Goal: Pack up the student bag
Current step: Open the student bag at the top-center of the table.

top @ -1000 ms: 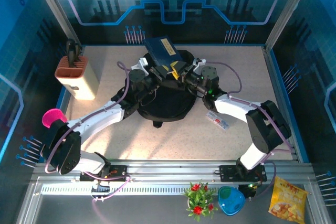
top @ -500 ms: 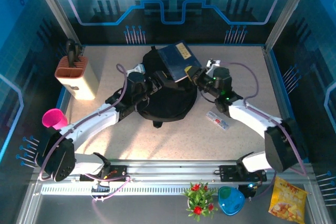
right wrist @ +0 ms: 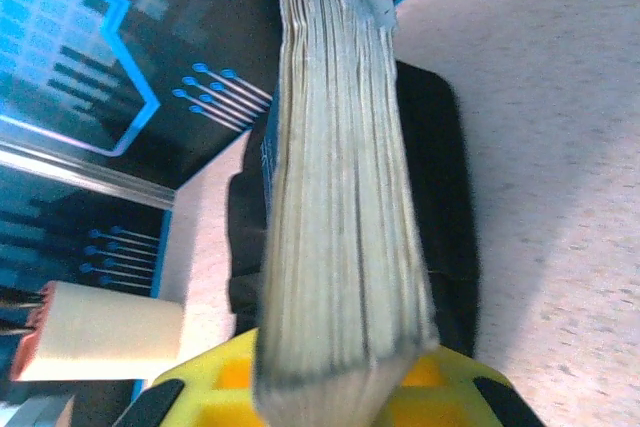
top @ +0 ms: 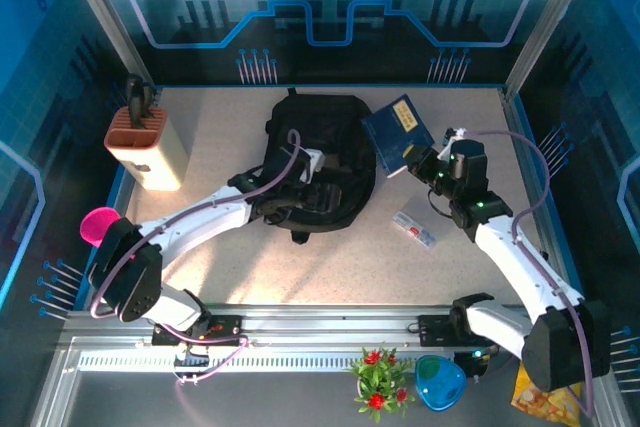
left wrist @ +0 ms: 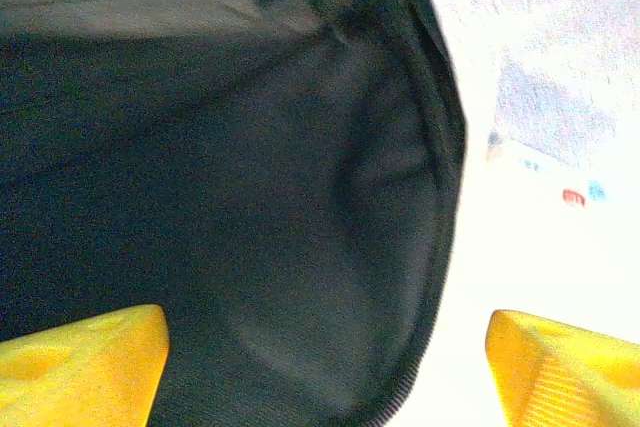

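Note:
Next, the left gripper lowers onto the zipper edge facing the white packet and closes, since the bag's rim already runs between its wide-open, empty fingers.
The student bag (top: 330,127) is a black backpack lying flat at mid-table. My left gripper (top: 322,182) hovers over its near part, open; in the left wrist view the yellow fingers (left wrist: 90,362) stand wide apart over the bag's black fabric (left wrist: 250,197) and its zip edge, holding nothing. My right gripper (top: 425,160) is shut on a thick navy book (top: 400,135), held in the air just right of the bag. In the right wrist view the book's page edge (right wrist: 340,197) rises from between the yellow jaws, with the bag (right wrist: 445,197) behind it.
A beige holder (top: 145,147) with dark handles stands at the left. A pink cup (top: 100,224) sits by the left edge. A small white packet (top: 415,227) lies on the table right of the bag, near my right forearm; it also shows as the packet (left wrist: 560,187) in the left wrist view.
My right gripper has carried the book from above the bag off to the right. My left gripper has opened and let go of the bag, which now lies flatter.

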Robot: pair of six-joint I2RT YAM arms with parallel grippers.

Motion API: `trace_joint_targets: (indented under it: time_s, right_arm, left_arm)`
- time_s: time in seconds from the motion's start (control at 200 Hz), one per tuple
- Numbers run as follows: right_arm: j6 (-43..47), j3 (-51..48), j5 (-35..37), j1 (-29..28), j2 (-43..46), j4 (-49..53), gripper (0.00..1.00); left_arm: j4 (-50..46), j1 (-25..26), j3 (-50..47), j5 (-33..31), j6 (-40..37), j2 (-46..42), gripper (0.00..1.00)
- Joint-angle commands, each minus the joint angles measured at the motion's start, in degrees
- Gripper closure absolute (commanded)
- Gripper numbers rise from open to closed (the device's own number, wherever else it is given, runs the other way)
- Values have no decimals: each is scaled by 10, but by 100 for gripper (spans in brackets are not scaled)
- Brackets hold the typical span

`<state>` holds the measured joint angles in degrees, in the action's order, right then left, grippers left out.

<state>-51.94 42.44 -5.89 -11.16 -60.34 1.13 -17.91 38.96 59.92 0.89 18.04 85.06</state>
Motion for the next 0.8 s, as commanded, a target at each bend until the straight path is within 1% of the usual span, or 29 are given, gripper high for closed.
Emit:
trace_joint_targets:
  time_s: [0.0, 0.18, 0.355, 0.475, 0.59, 0.74, 0.795]
  right_arm:
    - [25, -8, 4, 23, 22, 28, 100]
    - [25, -10, -5, 42, 27, 32, 100]
    - [19, -16, -11, 51, 29, 32, 100]
    - [14, -18, -15, 54, 29, 29, 100]
    - [11, -19, -17, 54, 28, 27, 100]
    - [10, -20, -17, 55, 30, 28, 100]
    - [9, -22, -16, 56, 32, 29, 100]
  left_arm:
    - [-66, 27, 39, 25, -99, 24, 19]
    - [-126, 56, 89, 2, -163, 71, 26]
    - [-185, 67, 130, 13, -206, 114, 37]
    - [-211, 68, 155, -7, -219, 138, 49]
    - [-229, 67, 175, -23, -229, 158, 58]
    - [-248, 68, 195, -28, -241, 181, 68]
    - [-255, 67, 201, -28, -243, 186, 69]
